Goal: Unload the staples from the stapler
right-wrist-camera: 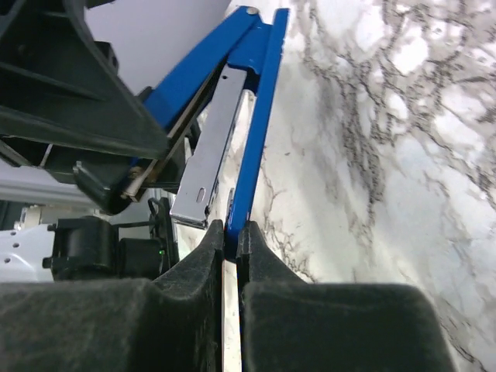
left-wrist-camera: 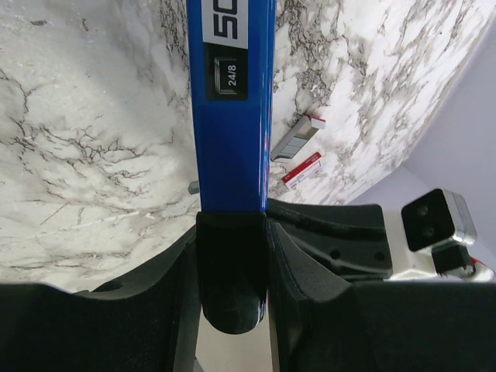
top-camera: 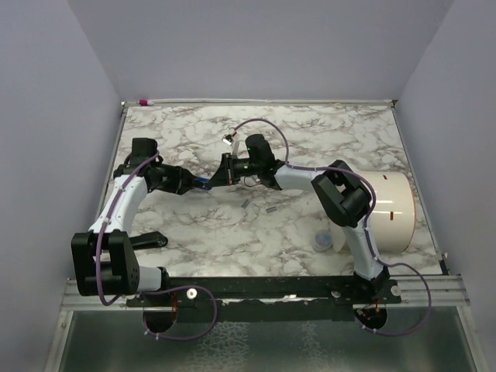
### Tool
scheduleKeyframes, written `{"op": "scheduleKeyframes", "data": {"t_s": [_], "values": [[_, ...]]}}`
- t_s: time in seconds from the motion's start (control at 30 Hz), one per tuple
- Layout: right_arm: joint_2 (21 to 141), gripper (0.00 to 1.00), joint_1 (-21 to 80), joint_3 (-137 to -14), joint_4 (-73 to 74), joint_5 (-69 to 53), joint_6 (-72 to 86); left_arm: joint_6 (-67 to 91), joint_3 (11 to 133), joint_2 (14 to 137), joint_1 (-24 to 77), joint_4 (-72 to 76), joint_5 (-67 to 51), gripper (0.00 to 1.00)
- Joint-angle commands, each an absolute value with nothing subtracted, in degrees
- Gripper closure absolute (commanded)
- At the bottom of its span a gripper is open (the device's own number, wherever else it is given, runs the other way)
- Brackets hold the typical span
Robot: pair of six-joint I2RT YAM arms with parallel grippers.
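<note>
My right gripper is holding the stapler's blue part, so my left gripper will swing away from the right gripper and down toward the marble, and let go of the stapler's black end (left-wrist-camera: pixel 232 267).
The stapler (top-camera: pixel 208 183) is held off the table between both grippers. In the left wrist view its blue top (left-wrist-camera: pixel 232 101), marked 24/8, runs away from me and its black end sits between the jaws. My left gripper (left-wrist-camera: pixel 232 236) is shut on that end. In the right wrist view the stapler (right-wrist-camera: pixel 260 116) is hinged open and its silver magazine (right-wrist-camera: pixel 211 151) is swung out. My right gripper (right-wrist-camera: pixel 231 236) is shut on the thin blue strip. Short grey staples (top-camera: pixel 271 208) lie on the marble below, and a grey strip (left-wrist-camera: pixel 293 142) also shows in the left wrist view.
A big white cylinder tub (top-camera: pixel 391 209) lies at the right. A small white box with red print (left-wrist-camera: pixel 302 169) lies by the grey strip. A small bluish cap (top-camera: pixel 324 242) sits near the right arm. A black part (top-camera: pixel 151 240) lies near the left arm.
</note>
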State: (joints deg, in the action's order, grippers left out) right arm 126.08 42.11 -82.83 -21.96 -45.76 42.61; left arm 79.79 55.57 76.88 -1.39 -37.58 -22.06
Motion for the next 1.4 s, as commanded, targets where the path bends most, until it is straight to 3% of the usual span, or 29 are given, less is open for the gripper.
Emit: {"op": "scheduleKeyframes", "data": {"t_s": [0.0, 0.2, 0.4, 0.97, 1.17, 1.37], "values": [[127.94, 0.99, 42.53, -81.21, -25.63, -42.9, 42.48, 80.75, 56.85, 75.76, -3.24, -33.87, -27.41, 1.0], [127.0, 0.99, 44.33, -82.55, -9.38, -27.32, 34.46, 81.81, 60.25, 76.38, -8.74, -32.62, -29.1, 1.0], [126.41, 0.99, 45.35, -77.69, -8.6, -18.96, 37.74, 89.04, 55.54, 75.89, -15.51, -23.27, -34.45, 1.0], [131.27, 0.99, 42.95, -76.48, -7.22, -14.99, 43.71, 78.96, 57.69, 79.27, -34.85, -27.02, -33.71, 1.0], [132.65, 0.99, 42.5, -76.6, -5.8, -14.52, 44.81, 77.5, 59.54, 85.31, -35.82, -27.44, -31.98, 1.0], [133.25, 0.99, 42.19, -75.85, -6.22, -14.98, 45.69, 73.11, 66.14, 92.45, -35.23, -30.3, -22.33, 1.0]]}}
